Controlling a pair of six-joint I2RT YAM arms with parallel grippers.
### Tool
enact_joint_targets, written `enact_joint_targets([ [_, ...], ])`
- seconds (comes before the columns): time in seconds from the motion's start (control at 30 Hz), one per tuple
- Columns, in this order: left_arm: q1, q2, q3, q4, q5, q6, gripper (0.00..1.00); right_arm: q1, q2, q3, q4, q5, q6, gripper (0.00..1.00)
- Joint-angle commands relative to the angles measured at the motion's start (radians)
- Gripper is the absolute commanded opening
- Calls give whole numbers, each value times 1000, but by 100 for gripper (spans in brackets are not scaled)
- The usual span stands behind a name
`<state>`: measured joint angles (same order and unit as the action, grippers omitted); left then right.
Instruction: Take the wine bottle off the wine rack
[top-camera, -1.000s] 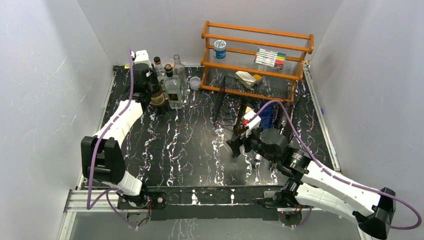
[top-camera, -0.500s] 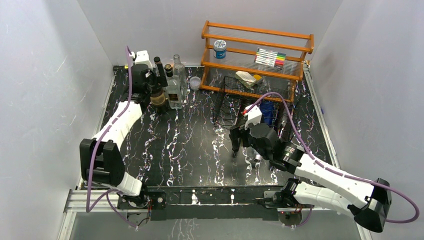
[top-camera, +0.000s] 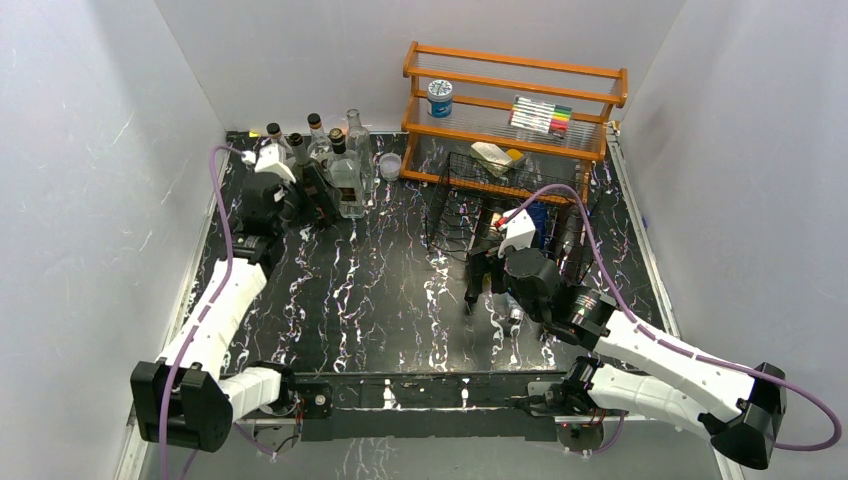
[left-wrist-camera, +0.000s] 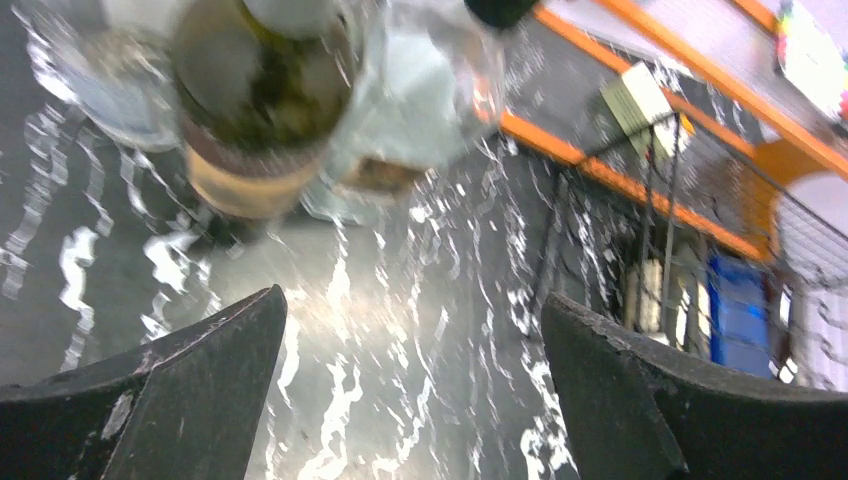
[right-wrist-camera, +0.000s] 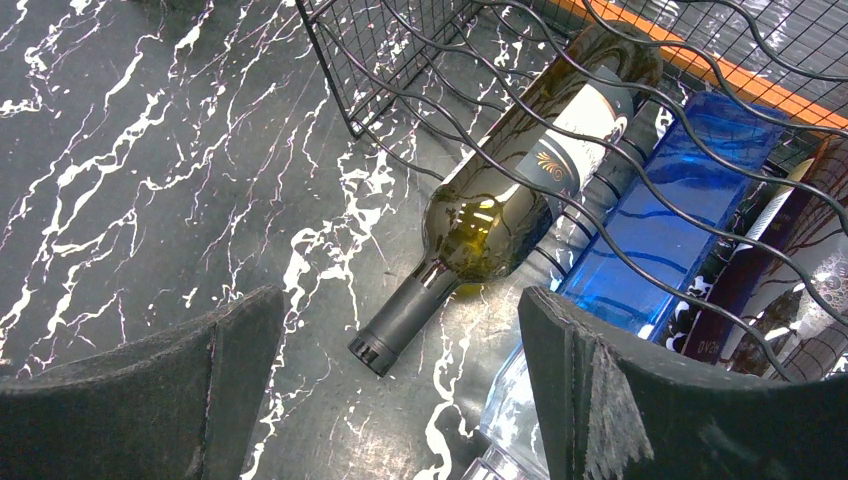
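The left gripper moves back and across onto the wine bottle's black-capped neck (top-camera: 471, 294) next. The neck lies to its right in the top view and sticks out of the rack.
The black wire wine rack (top-camera: 470, 200) (right-wrist-camera: 420, 70) stands in front of the orange shelf. In its left slot lies a dark green wine bottle (right-wrist-camera: 500, 210), its black-capped neck (right-wrist-camera: 395, 325) sticking out onto the table. My right gripper (right-wrist-camera: 398, 300) (top-camera: 480, 288) hovers open over that neck, one finger on each side and neither touching. My left gripper (left-wrist-camera: 412, 300) (top-camera: 298, 200) is open and empty at the back left, just short of a standing green bottle with a tan label (left-wrist-camera: 255, 100).
A blue bottle (right-wrist-camera: 660, 220) and a dark red one (right-wrist-camera: 770, 290) lie in the neighbouring rack slots. Several bottles (top-camera: 340, 165) and a small cup (top-camera: 390, 165) stand at the back left. The orange shelf (top-camera: 515, 90) holds a jar and markers.
The left gripper opened, let go of the bottle among the back-left group and drew back. The right gripper moved closer to the rack, over the lying bottle's neck.
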<state>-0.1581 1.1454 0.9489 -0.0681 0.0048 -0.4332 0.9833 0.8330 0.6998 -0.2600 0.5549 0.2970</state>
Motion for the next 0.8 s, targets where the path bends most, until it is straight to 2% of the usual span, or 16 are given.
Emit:
enact_joint_targets([
  [0.0,-20,-57,-111,36,237,-129,98,3,-14,34,48,28,3,98],
  [0.2,-276,-72,-227,163,175,-178,96,3,-17,27,54,26,5,98],
  [0.43,-546,102,-257,421,168,-270,94,3,-53,42,19,35,4,98],
  [0.5,-594,177,-245,484,181,-295,94,3,-68,49,3,41,5,98],
  [0.77,-752,431,-144,572,140,-294,94,3,-135,53,-30,73,0,98],
])
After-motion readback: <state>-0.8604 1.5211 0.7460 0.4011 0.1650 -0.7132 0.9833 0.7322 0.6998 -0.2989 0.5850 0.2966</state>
